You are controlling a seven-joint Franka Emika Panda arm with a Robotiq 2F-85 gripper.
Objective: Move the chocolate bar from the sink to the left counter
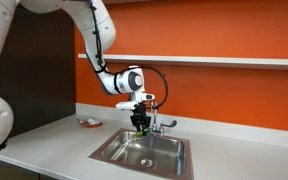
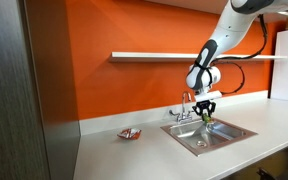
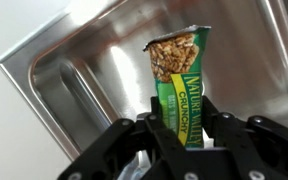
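My gripper moves toward the red-and-white packet's side and down to the bare counter (image 1: 86,144) beside the basin's rim next to release, since the bar still hangs over the basin (image 1: 144,152).
My gripper (image 3: 181,125) is shut on the granola bar (image 3: 180,75), a green packet with a granola picture and yellow lettering, and holds it upright above the sink (image 3: 74,80). In both exterior views the gripper (image 1: 140,122) (image 2: 206,113) hangs over the steel sink basin (image 1: 144,152) (image 2: 209,135) just in front of the chrome faucet (image 1: 156,124) (image 2: 186,112). The bar is a small green speck between the fingers there. The light-grey counter (image 1: 44,140) (image 2: 124,155) stretches away beside the sink.
A red-and-white flat packet (image 1: 88,122) (image 2: 130,133) lies on the counter beside the sink. An orange wall with a white shelf (image 1: 214,60) (image 2: 174,55) runs behind. A dark cabinet panel (image 2: 24,90) stands at the counter's end.
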